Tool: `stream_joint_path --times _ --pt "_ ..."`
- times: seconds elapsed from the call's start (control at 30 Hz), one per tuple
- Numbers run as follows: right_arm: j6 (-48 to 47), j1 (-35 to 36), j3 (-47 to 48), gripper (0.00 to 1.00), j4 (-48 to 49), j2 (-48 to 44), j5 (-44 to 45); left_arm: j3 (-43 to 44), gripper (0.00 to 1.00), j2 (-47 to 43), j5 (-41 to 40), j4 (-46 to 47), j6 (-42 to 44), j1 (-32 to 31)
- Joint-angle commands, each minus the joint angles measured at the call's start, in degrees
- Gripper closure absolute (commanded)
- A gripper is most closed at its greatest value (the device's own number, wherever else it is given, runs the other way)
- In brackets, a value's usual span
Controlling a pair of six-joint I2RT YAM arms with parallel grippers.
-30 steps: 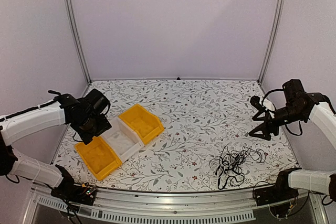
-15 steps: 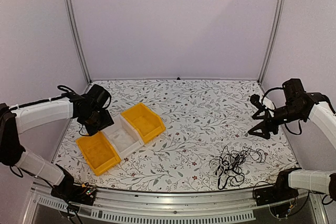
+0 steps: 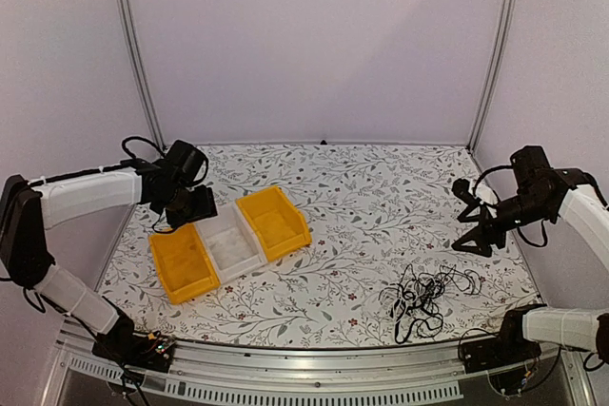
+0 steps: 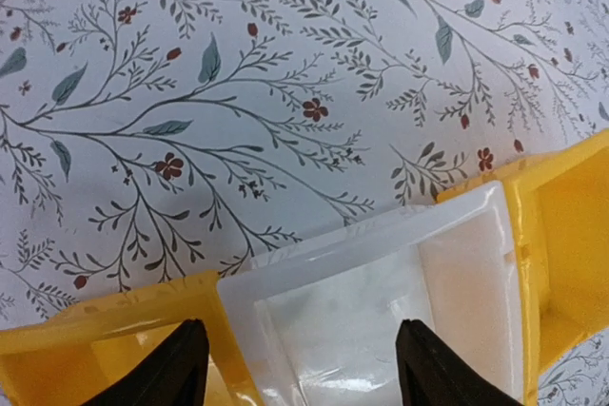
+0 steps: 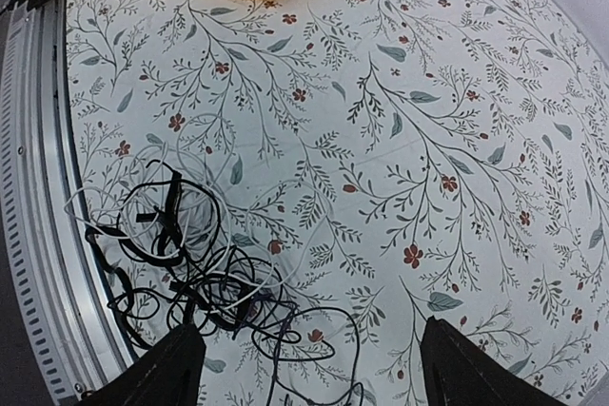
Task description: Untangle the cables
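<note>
Next, my open right gripper moves down onto that outlying loop (image 3: 473,281) (image 5: 356,347) and closes, since a thin black cord loops out from the heap, clear of the tangle.
The cables (image 3: 423,294) lie in one tangled heap near the front right of the table: several thin black cords and one pale cord. In the right wrist view the cables (image 5: 186,263) lie beyond the left finger and partly between the open fingers. My right gripper (image 3: 461,219) is open and empty, held above the table behind and right of the heap; it also shows in the right wrist view (image 5: 314,379). My left gripper (image 3: 198,206) is open at the back edge of the bins. In the left wrist view (image 4: 304,377) its fingers straddle the wall between a yellow bin and the white bin.
Three joined bins sit at the left: a yellow bin (image 3: 183,263), a white bin (image 3: 228,245) and a second yellow bin (image 3: 276,223). The white bin (image 4: 381,282) looks empty. Metal frame posts stand at the back corners. A rail runs along the front edge (image 5: 38,187).
My left gripper has swung back and right along the bins. The row of bins has shifted right and turned. My right gripper has barely moved.
</note>
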Motion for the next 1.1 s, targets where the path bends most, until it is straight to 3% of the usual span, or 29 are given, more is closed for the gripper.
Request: stream_joint_path --times 0.0,0.1,0.17,0.2,0.37,0.57,0.77,1.07 --pt "-9.23 -0.39 -2.96 0.18 -5.16 -1.33 3.30 6.24 0.28 -2.06 -2.60 6.23 9.75 -5.22" --pt "-15.43 -0.39 -5.34 0.17 -7.11 -1.46 5.51 9.80 0.27 -0.41 -2.63 7.17 14.25 -9.68" --pt "-18.46 -0.27 -7.00 0.04 -6.76 -1.40 7.17 12.28 0.26 1.07 -0.62 8.15 16.64 -12.61" --pt "-20.11 -0.30 -7.81 0.02 -6.35 -1.61 7.88 12.93 0.26 1.65 0.46 9.12 17.95 -14.27" --pt "-23.94 1.03 -11.76 0.01 0.09 -0.38 10.88 12.11 0.26 2.55 7.65 15.87 19.66 -20.91" --pt "-19.41 1.07 -8.42 0.06 2.14 5.38 12.32 9.95 0.30 2.81 13.99 20.74 17.36 -24.02" --pt "-16.81 -0.64 -8.44 0.21 -3.62 8.77 17.25 12.90 0.30 4.51 13.39 20.23 16.97 -26.59" --pt "-15.19 -1.67 -5.83 0.57 -6.23 13.01 11.84 14.75 0.30 5.94 10.80 21.15 16.94 -28.23"
